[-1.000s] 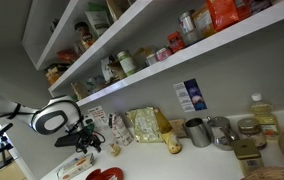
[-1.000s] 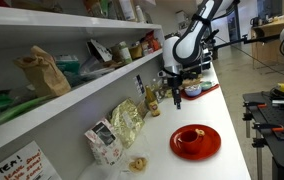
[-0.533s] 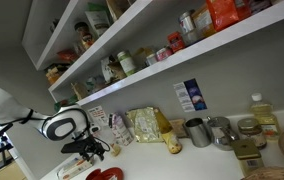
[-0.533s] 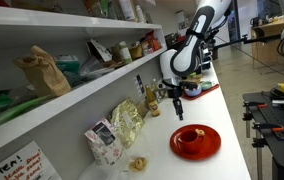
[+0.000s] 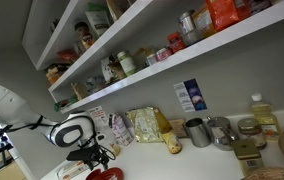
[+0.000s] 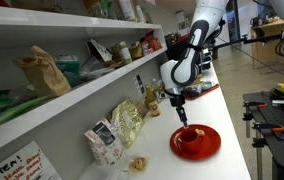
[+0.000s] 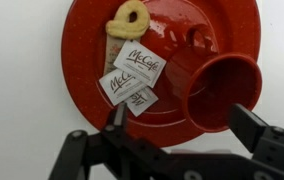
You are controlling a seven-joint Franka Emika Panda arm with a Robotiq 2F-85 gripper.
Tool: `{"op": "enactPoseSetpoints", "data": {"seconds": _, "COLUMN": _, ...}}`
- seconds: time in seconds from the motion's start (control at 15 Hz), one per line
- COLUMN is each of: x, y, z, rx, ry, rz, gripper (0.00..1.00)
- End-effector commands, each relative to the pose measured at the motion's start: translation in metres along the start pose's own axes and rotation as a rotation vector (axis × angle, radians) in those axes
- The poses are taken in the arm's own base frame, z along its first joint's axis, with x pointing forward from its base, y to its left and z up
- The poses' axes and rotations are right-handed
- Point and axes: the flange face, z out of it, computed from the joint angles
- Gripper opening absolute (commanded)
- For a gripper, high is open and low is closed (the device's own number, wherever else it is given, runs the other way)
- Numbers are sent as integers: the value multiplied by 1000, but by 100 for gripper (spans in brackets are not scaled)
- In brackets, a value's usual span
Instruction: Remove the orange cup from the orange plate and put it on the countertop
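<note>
The orange cup's rim by the sugar packets is below my open fingers, so my gripper will next go down with a finger on each side of that rim and close.
The red plate (image 7: 167, 60) lies on the white countertop (image 7: 17, 100). It carries a pretzel-shaped biscuit, several white sugar packets and the red cup (image 7: 222, 92), which stands near its edge. My gripper (image 7: 187, 130) is open and empty above the plate, with the cup's rim below its fingers. In both exterior views the gripper (image 6: 179, 110) (image 5: 95, 156) hovers over the plate (image 6: 195, 143) (image 5: 106, 175). The cup (image 6: 189, 135) shows under it in one of them.
Grey metal canisters (image 5: 197, 131) and an oil bottle (image 5: 264, 114) stand along the back of the countertop (image 5: 172, 162). Snack bags (image 6: 125, 123) lean on the wall near the plate. Stocked wall shelves (image 6: 72, 75) hang above the countertop.
The arm has come down and moved over the plate, so the open gripper is now low above the cup. Plate and cup have not moved.
</note>
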Motion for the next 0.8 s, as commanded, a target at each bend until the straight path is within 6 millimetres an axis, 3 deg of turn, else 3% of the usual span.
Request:
{"op": "enactPoseSetpoints", "data": {"seconds": 0.0, "x": 10, "y": 1, "z": 17, "rx": -9, "ry": -24, "rz": -9, "gripper": 100}}
{"op": "enactPoseSetpoints", "data": {"seconds": 0.2, "x": 10, "y": 2, "z": 27, "rx": -11, "ry": -45, "rz": -23, "gripper": 100}}
{"op": "enactPoseSetpoints", "data": {"seconds": 0.27, "x": 9, "y": 2, "z": 28, "rx": -12, "ry": -47, "rz": -35, "gripper": 75}}
{"op": "enactPoseSetpoints", "data": {"seconds": 0.4, "x": 9, "y": 3, "z": 31, "rx": -11, "ry": -51, "rz": -49, "gripper": 67}}
{"op": "enactPoseSetpoints", "data": {"seconds": 0.73, "x": 6, "y": 8, "z": 33, "rx": -13, "ry": -64, "rz": -41, "gripper": 29}}
